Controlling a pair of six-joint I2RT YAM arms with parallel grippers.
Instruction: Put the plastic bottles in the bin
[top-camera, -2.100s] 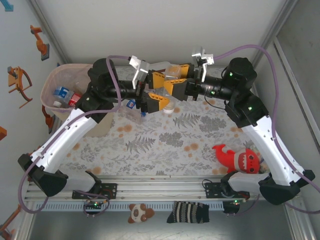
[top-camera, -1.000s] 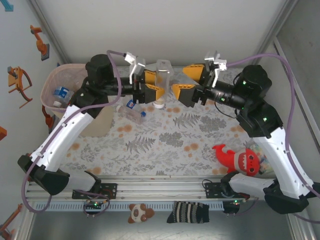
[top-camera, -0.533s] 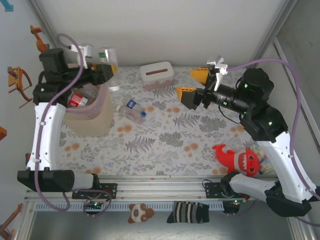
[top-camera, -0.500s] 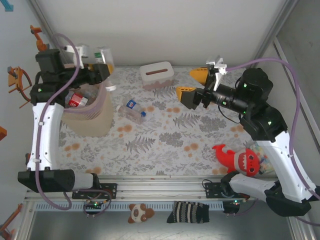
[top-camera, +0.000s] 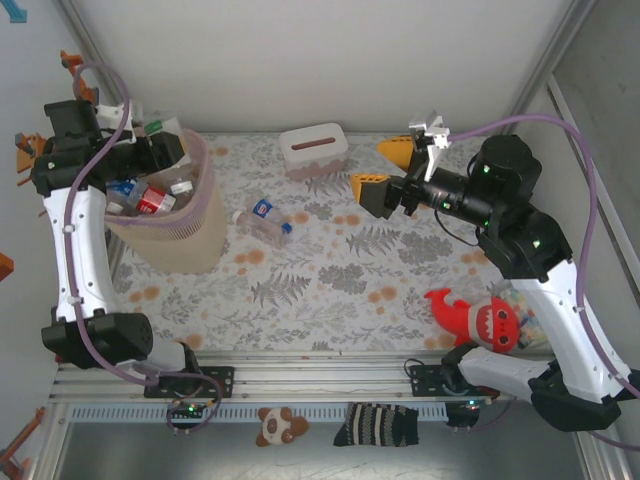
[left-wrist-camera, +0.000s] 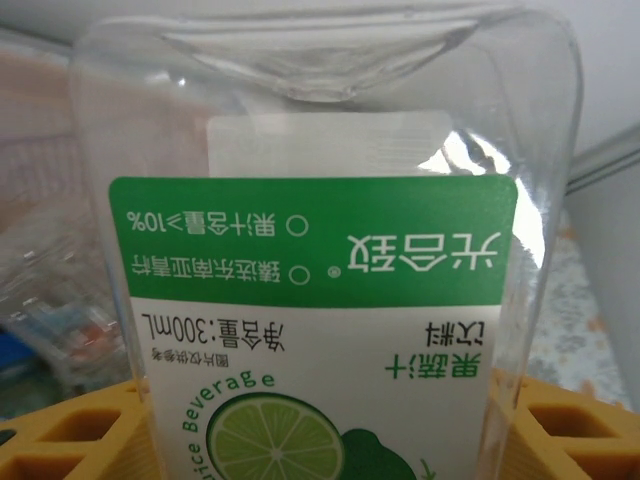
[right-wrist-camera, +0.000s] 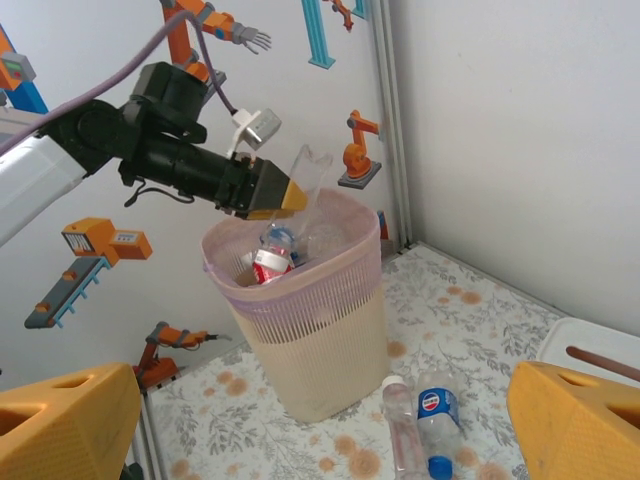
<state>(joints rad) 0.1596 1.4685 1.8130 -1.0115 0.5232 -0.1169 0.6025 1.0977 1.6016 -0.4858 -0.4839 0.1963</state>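
The bin's opening (top-camera: 180, 187) is below the gripper, so the robot's left gripper will tilt down next and take the clear plastic bottle (top-camera: 158, 127) into that opening to let it go.
My left gripper (top-camera: 168, 148) is shut on a clear plastic bottle (top-camera: 158, 127) with a green and white lime label, holding it above the back rim of the bin (top-camera: 204, 196). In the left wrist view that bottle (left-wrist-camera: 320, 300) stands between my yellow fingers (left-wrist-camera: 70, 435). The right wrist view shows the left gripper (right-wrist-camera: 275, 196) with the clear bottle (right-wrist-camera: 312, 168) over the latticed pinkish bin (right-wrist-camera: 320, 345), which holds several bottles (right-wrist-camera: 268, 262). Two more bottles (top-camera: 262, 222) lie on the table right of the bin. My right gripper (top-camera: 385, 168) hangs open and empty above the table's far middle.
A white tissue box (top-camera: 313, 148) sits at the back centre. A red plush shark (top-camera: 475, 318) lies at the front right beside a container of coloured items (top-camera: 522, 308). The two loose bottles (right-wrist-camera: 430, 420) lie close to the bin's base.
The left arm has swung left from the table's middle, carrying the bottle to above the bin. The right gripper let go of it, drew back right and stays open.
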